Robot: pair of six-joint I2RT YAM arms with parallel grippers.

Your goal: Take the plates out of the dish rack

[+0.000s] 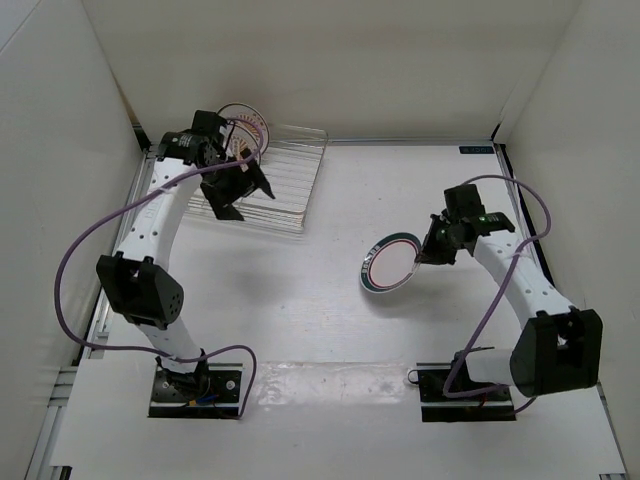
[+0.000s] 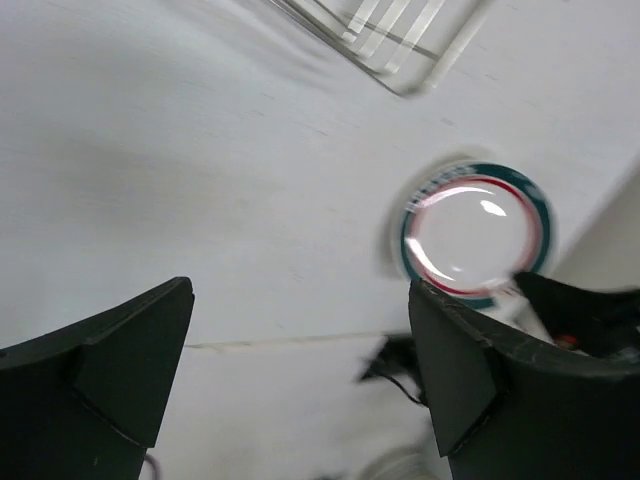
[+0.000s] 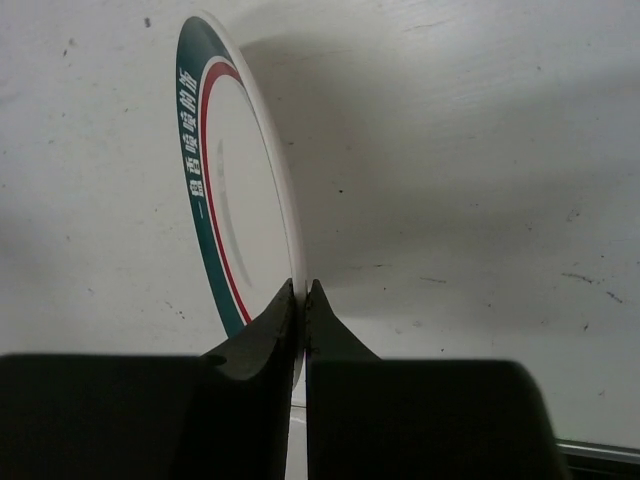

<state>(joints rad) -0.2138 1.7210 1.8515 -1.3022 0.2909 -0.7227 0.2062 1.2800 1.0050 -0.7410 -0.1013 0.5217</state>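
Note:
The right gripper lowers the white plate onto bare table next, then opens.
My right gripper (image 1: 424,253) is shut on the rim of the white plate with the green-and-red rim (image 1: 390,264), holding it tilted just above the table; the right wrist view shows the fingers (image 3: 285,325) pinching its edge (image 3: 240,200). The same plate shows in the left wrist view (image 2: 475,235). My left gripper (image 1: 245,190) is open and empty over the silver wire dish rack (image 1: 285,175) at the back left. An orange sunburst plate (image 1: 245,128) stands upright in the rack's far end, behind the left wrist. A corner of the rack shows in the left wrist view (image 2: 400,45).
White walls enclose the table on the left, back and right. Both arm bases (image 1: 195,385) sit at the near edge, with purple cables looping beside them.

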